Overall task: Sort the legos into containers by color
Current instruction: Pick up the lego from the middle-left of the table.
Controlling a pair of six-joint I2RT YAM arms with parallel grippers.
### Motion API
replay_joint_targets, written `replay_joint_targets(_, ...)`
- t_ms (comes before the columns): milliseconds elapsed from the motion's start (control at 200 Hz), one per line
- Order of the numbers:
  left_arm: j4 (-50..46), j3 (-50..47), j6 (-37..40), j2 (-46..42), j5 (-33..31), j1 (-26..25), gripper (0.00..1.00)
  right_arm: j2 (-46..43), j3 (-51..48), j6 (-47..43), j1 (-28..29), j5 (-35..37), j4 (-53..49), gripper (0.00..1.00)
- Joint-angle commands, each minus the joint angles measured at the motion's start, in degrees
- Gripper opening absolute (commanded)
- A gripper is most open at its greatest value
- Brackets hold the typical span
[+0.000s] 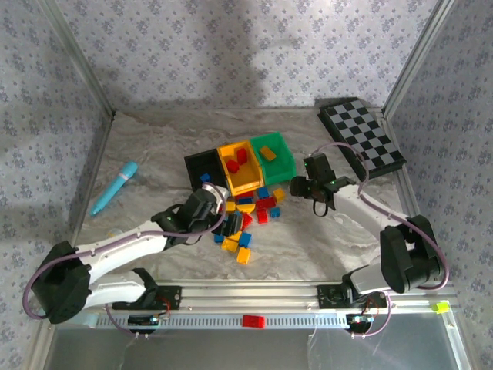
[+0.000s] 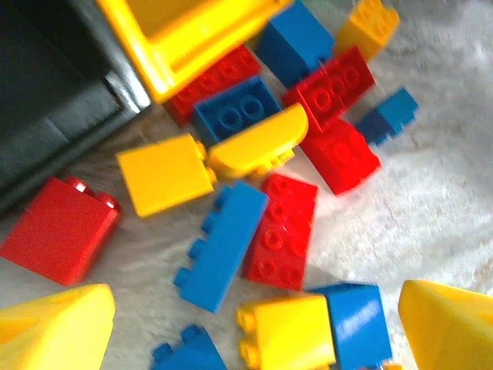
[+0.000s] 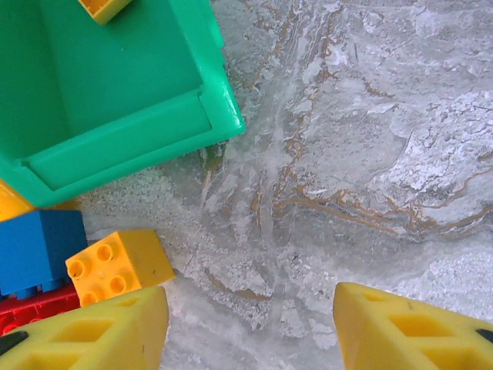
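My left gripper will move back over the yellow brick nearest the front bar and down around its sides, because that brick sticks out of the pile.
The legos lie in a loose red, blue and yellow pile in front of the three containers: a black bin, a yellow bin holding red bricks, and a green bin holding an orange brick. My left gripper hangs open low over the pile. In the left wrist view a yellow brick and a blue brick lie between the wide-spread fingers of the left gripper. My right gripper is open over bare table beside the green bin, with an orange brick next to its left finger.
A cyan marker pen lies at the left of the table. A checkerboard sits at the back right. One red brick rests on the front rail. Metal frame posts and patterned walls enclose the table.
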Motion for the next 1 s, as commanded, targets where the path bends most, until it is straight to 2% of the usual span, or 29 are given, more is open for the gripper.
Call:
replay_joint_targets(0, -8.38, 4.94, -0.98, 2.09, -1.64, -2.85, 0.91, -1.08, -1.74, -2.18, 0.15, -2.64, 3.18, 0.61)
replay_joint_targets(95, -15.24, 8.33, -3.07, 4.05, -2.13, -5.08, 0.91, 0.06, -4.3, -4.36, 0.39, -2.22, 6.62, 0.61)
replay_joint_targets(270, -25.41, 13.52, -6.1, 9.37, -2.51, -9.34, 0.85, 1.42, -7.54, -7.05, 0.25, -0.53, 11.27, 0.61)
replay_joint_targets(410, -27.95, 16.11, -6.57, 14.39, -1.32, -9.58, 0.69, 0.41, -10.24, -7.14, 0.05, -2.01, 15.04, 0.61)
replay_joint_targets(595, -29.25, 18.9, -9.58, 15.71, 0.36, -12.31, 0.69, -2.27, -11.6, -7.23, 0.1, -0.89, 15.13, 0.61)
replay_joint_targets(755, -29.18, 21.34, -13.23, 20.75, 3.5, -15.74, 0.7, -2.29, -11.63, -7.14, 0.09, -1.09, 15.29, 0.61)
replay_joint_targets(995, -34.19, 25.71, -13.23, 29.1, 3.45, -18.19, 0.6, -1.94, -11.39, -7.23, 0.08, -0.76, 15.11, 0.61)
